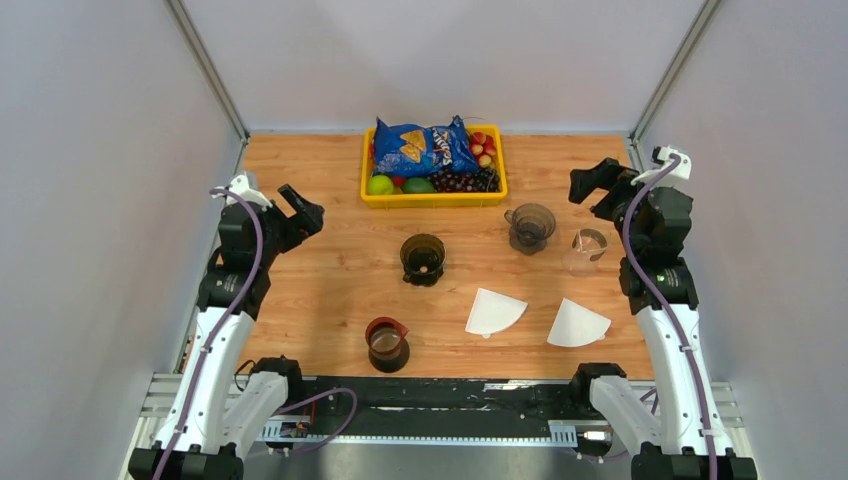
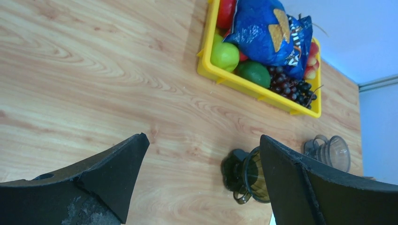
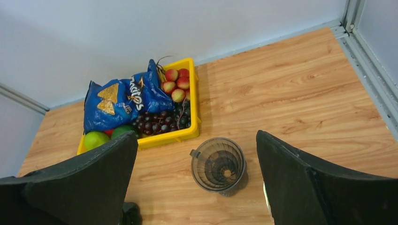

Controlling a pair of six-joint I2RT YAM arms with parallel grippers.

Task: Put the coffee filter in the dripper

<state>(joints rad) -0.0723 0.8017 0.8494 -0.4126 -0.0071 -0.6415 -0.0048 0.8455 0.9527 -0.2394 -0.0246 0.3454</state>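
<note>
I need to move my right gripper down past the grey dripper and onto the olive dripper's facing rim (image 1: 442, 254), because that rim is below my gripper, to its left in the top view.
Two white coffee filters lie flat on the wooden table, one (image 1: 493, 311) near the middle and one (image 1: 577, 323) to its right. Several drippers stand around them: a dark olive one (image 1: 423, 258) (image 2: 244, 176), a grey one (image 1: 529, 226) (image 3: 218, 164), a clear one (image 1: 588, 250) and a reddish-brown one (image 1: 387, 343) near the front. My left gripper (image 1: 300, 212) (image 2: 202, 140) hangs open at the left, above bare table. My right gripper (image 1: 592, 182) (image 3: 196, 136) hangs open at the right, behind the grey dripper. Neither holds anything.
A yellow basket (image 1: 434, 198) (image 2: 244, 84) (image 3: 173, 136) at the back middle holds a blue chip bag (image 1: 425, 148), limes, grapes and small red fruit. Grey walls close in the table on the left, right and back.
</note>
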